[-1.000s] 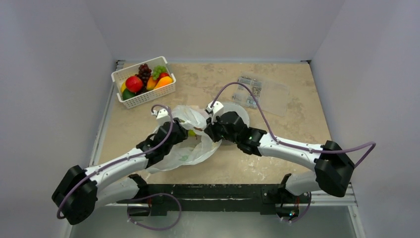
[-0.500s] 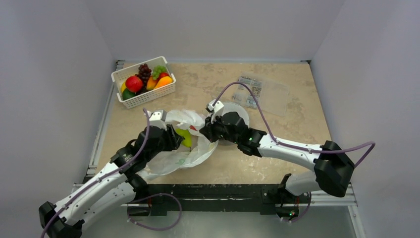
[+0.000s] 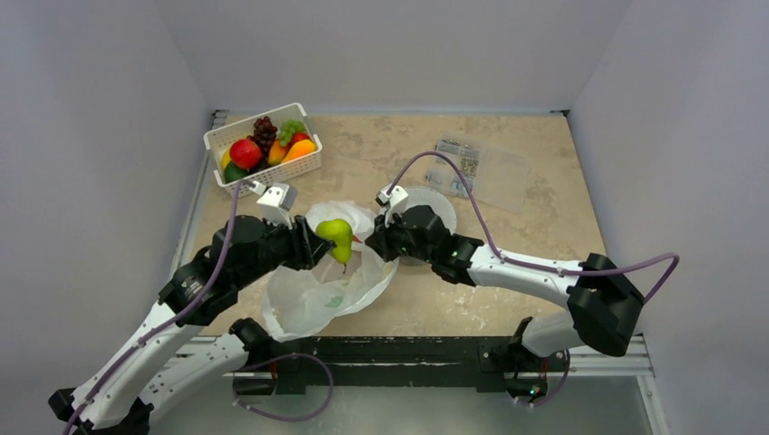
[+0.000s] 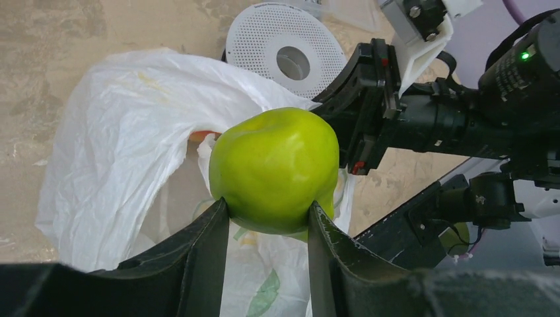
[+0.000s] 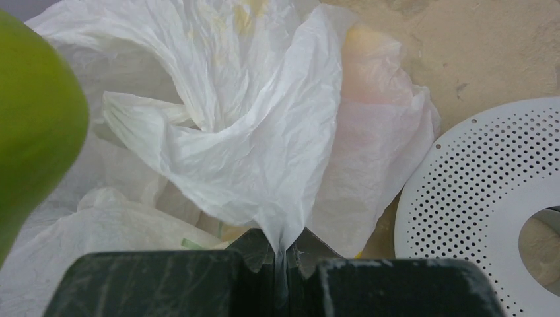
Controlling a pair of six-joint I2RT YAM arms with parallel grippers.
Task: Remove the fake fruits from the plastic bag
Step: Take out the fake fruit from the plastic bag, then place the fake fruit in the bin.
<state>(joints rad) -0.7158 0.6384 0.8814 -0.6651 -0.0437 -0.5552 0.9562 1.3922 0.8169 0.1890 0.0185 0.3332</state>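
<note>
The basket already holds fruits, so my left gripper will next carry the pear point(image 3: 337, 237) outward and to the left in the top view and let go of it over the middle of the basket, beside the big red fruit.
A glossy green pear point(image 3: 337, 237) point(image 4: 274, 168) hangs just above the plastic bag's mouth, and my left gripper point(image 3: 317, 243) point(image 4: 269, 205) is shut on its lower sides. The plastic bag point(image 3: 317, 294) point(image 4: 119, 132) point(image 5: 264, 132) lies crumpled on the table, white with a green leaf print. My right gripper point(image 3: 372, 243) point(image 5: 288, 247) is shut on a pinched fold of the bag's rim and holds it up. A reddish-orange bit of fruit point(image 4: 201, 137) peeks out of the bag. A peach-coloured shape point(image 5: 370, 66) shows through the film; the bag's other contents are hidden.
A white slotted basket point(image 3: 263, 181) holding several fruits stands at the back left. A white perforated disc point(image 3: 435, 204) point(image 4: 264, 33) point(image 5: 489, 185) lies right behind the right gripper. A clear plastic case with its lid open point(image 3: 481, 172) lies at the back right. Walls close in three sides.
My left gripper has drawn back out of the bag and risen towards the left with the green pear in it. The right gripper has kept its hold on the bag's rim.
</note>
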